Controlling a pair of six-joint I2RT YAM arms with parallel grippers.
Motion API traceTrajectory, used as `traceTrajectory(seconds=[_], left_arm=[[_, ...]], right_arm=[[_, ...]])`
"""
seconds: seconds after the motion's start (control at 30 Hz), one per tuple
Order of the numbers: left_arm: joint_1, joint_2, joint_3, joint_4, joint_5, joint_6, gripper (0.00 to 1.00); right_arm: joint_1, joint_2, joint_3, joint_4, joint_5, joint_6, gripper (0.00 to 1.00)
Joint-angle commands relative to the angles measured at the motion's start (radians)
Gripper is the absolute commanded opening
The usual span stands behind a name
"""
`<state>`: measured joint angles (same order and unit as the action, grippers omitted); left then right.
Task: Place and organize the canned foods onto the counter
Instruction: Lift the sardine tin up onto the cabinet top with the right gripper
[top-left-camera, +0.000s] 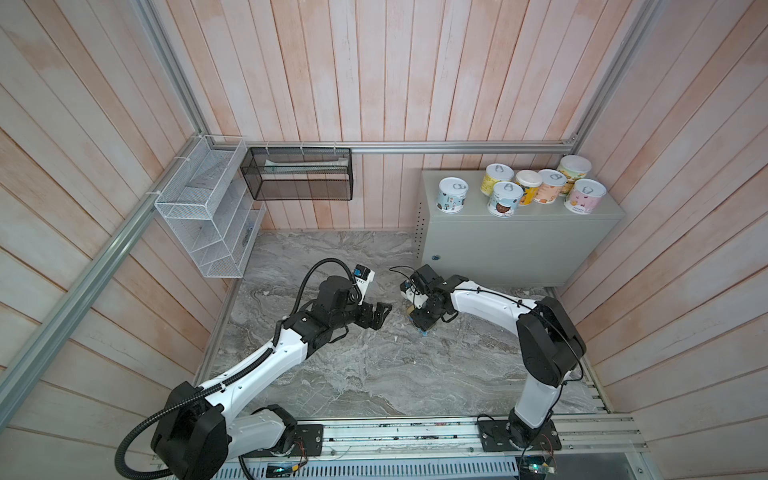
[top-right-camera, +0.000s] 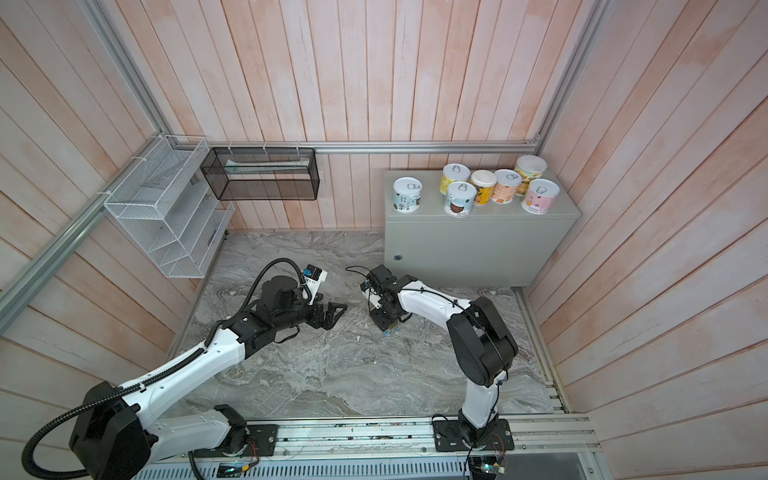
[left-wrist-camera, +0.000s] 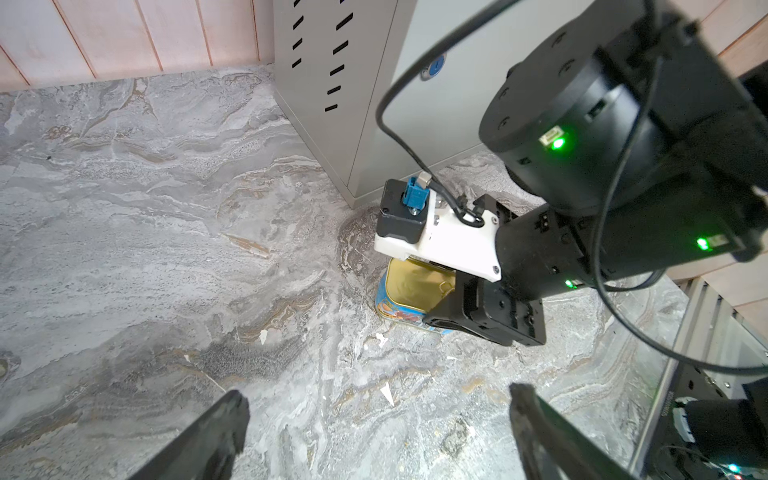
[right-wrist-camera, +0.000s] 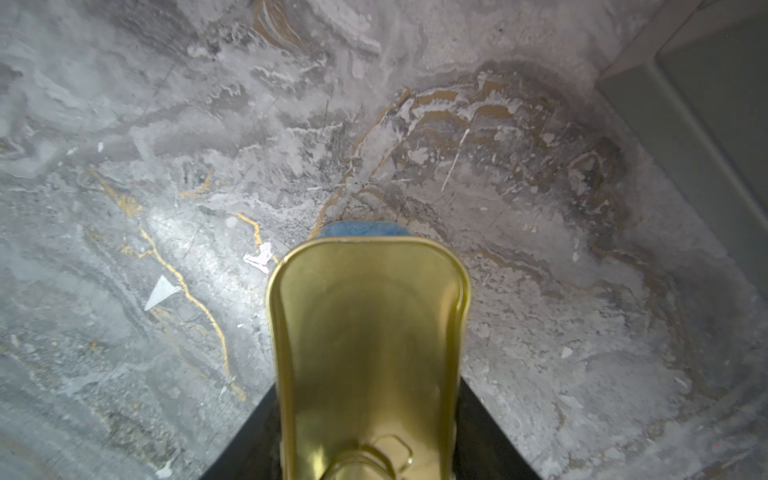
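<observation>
My right gripper will move up and outward next and release the tin in the open gap beside the lone round tin, since that gap is above my right gripper and outward.
A rectangular blue tin with a gold top sits low on the grey marbled slab, just in front of the counter's left corner. My right gripper points down and is shut on the tin's two long sides. My left gripper is a short way left of the tin, open and holding nothing. On top of the pale grey-green counter stand several round tins: one apart at the left, the others bunched at the back right.
The grey marbled slab carries a few small white chips. A white wire basket hangs on the left wall and a black mesh basket on the back wall. A metal rail with both arm bases runs along the front edge.
</observation>
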<state>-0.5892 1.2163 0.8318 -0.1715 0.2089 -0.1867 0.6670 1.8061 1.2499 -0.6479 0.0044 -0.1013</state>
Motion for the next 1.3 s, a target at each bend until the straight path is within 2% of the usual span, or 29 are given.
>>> traceTrajectory(seconds=[0.0, 0.13, 0.3, 0.5, 0.63, 0.8, 0.93, 1.27], left_arm=[[0.005, -0.013, -0.020, 0.012, 0.015, -0.010, 1.00], [0.005, -0.020, -0.026, 0.017, 0.011, -0.008, 1.00], [0.010, -0.014, -0.035, 0.043, 0.018, -0.009, 1.00], [0.010, -0.003, -0.035, 0.056, 0.036, -0.008, 1.00], [0.011, -0.007, -0.041, 0.058, 0.038, -0.008, 1.00], [0.012, -0.008, -0.053, 0.071, 0.047, -0.018, 1.00], [0.012, -0.013, -0.064, 0.076, 0.049, -0.024, 1.00], [0.018, -0.013, -0.080, 0.092, 0.057, -0.021, 1.00]], right_arm=[[0.002, -0.095, 0.009, -0.035, 0.021, 0.022, 0.49], [-0.003, -0.230, 0.022, -0.077, 0.117, 0.065, 0.49], [-0.028, -0.416, 0.036, -0.106, 0.161, 0.116, 0.50], [-0.133, -0.519, 0.162, -0.183, 0.137, 0.127, 0.49], [-0.217, -0.495, 0.314, -0.248, 0.108, 0.093, 0.49], [-0.276, -0.390, 0.574, -0.347, 0.112, 0.035, 0.49], [-0.318, -0.366, 0.675, -0.341, 0.072, 0.047, 0.49], [-0.346, -0.215, 0.908, -0.350, 0.087, 0.034, 0.48]])
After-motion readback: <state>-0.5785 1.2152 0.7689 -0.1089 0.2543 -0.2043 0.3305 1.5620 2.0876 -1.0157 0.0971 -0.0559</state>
